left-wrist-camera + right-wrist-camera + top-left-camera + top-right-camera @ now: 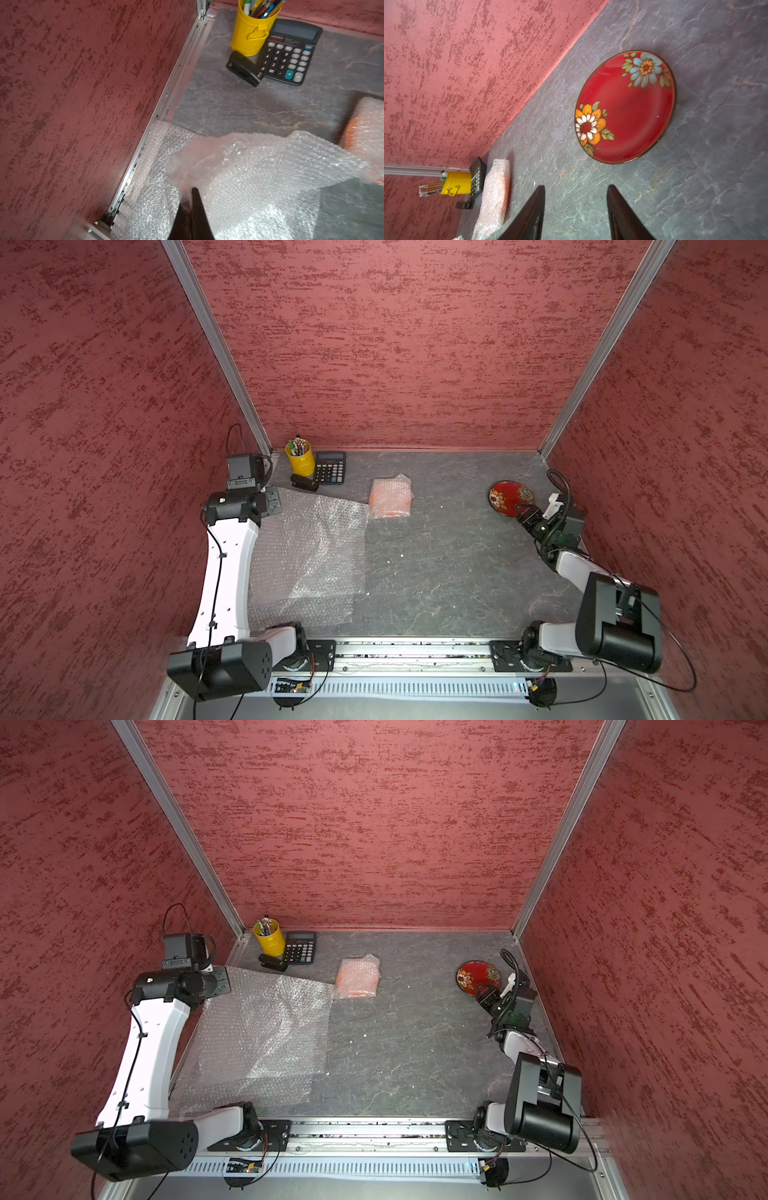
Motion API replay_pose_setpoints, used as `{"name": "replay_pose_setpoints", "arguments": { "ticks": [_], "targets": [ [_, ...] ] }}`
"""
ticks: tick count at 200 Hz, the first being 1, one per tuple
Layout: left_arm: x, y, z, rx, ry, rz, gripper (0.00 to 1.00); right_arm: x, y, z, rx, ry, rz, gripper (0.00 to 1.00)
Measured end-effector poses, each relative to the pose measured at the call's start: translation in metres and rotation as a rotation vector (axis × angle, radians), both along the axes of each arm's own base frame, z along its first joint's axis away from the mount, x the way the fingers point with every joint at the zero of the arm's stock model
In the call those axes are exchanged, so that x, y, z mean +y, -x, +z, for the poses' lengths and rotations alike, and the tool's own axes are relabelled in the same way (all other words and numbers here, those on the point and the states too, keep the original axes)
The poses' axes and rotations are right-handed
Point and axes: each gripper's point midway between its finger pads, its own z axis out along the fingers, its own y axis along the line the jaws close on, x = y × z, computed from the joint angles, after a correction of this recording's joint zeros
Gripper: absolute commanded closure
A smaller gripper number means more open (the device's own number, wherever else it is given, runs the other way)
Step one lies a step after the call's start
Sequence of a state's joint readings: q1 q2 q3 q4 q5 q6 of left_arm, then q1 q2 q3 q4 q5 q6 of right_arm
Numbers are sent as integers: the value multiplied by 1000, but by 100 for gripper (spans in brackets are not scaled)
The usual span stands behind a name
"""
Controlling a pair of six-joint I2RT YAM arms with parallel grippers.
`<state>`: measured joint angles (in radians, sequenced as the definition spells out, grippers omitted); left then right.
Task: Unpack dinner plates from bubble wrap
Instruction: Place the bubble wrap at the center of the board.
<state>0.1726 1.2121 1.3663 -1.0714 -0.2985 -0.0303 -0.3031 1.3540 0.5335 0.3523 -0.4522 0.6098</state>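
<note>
The corner still hangs raised above the lower sheet. My left gripper needs to move down beside the red wall, over the lower sheet's wall-side strip (154,180), and release it.
A red dinner plate with flowers (510,497) (478,977) (626,108) lies bare on the grey table at the far right. My right gripper (524,512) (576,188) hovers just in front of it, open with nothing between its fingers. An orange plate, still wrapped in bubble wrap (390,497) (358,977) (494,197) (365,124), sits at the back middle. Loose bubble wrap sheets (316,547) (262,1027) spread over the left side. My left gripper (192,190) is shut on a raised corner of the top sheet (259,176), near the left wall.
A yellow pen cup (300,458) (249,35), a black calculator (330,467) (288,56) and a black stapler (304,482) (243,68) stand in the back left corner. Red walls close in the table on three sides.
</note>
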Motion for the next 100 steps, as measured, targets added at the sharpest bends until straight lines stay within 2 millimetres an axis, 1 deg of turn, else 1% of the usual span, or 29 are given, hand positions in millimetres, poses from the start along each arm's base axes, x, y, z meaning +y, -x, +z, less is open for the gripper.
{"name": "replay_pose_setpoints", "arguments": {
  "ticks": [30, 51, 55, 60, 63, 81, 95, 100],
  "targets": [
    [22, 3, -21, 54, -40, 66, 100, 13, -5, 2, -2, 12, 42, 49],
    [35, 5, -28, 73, -57, 109, 100, 25, -12, 5, -7, 19, 80, 49],
    [37, 5, -29, 74, -59, 114, 94, 28, -13, 5, -8, 21, 89, 49],
    [38, 4, -29, 73, -60, 120, 74, 32, -16, 5, -8, 22, 101, 49],
    [39, 4, -29, 71, -62, 121, 65, 34, -16, 5, -7, 22, 106, 49],
    [43, 0, -29, 59, -69, 128, 46, 51, -22, 2, 0, 24, 156, 49],
    [45, -2, -30, 53, -64, 137, 20, 67, -28, -1, 8, 23, 205, 49],
    [46, -2, -32, 57, -63, 139, 14, 74, -30, -3, 13, 21, 225, 49]
  ]
}}
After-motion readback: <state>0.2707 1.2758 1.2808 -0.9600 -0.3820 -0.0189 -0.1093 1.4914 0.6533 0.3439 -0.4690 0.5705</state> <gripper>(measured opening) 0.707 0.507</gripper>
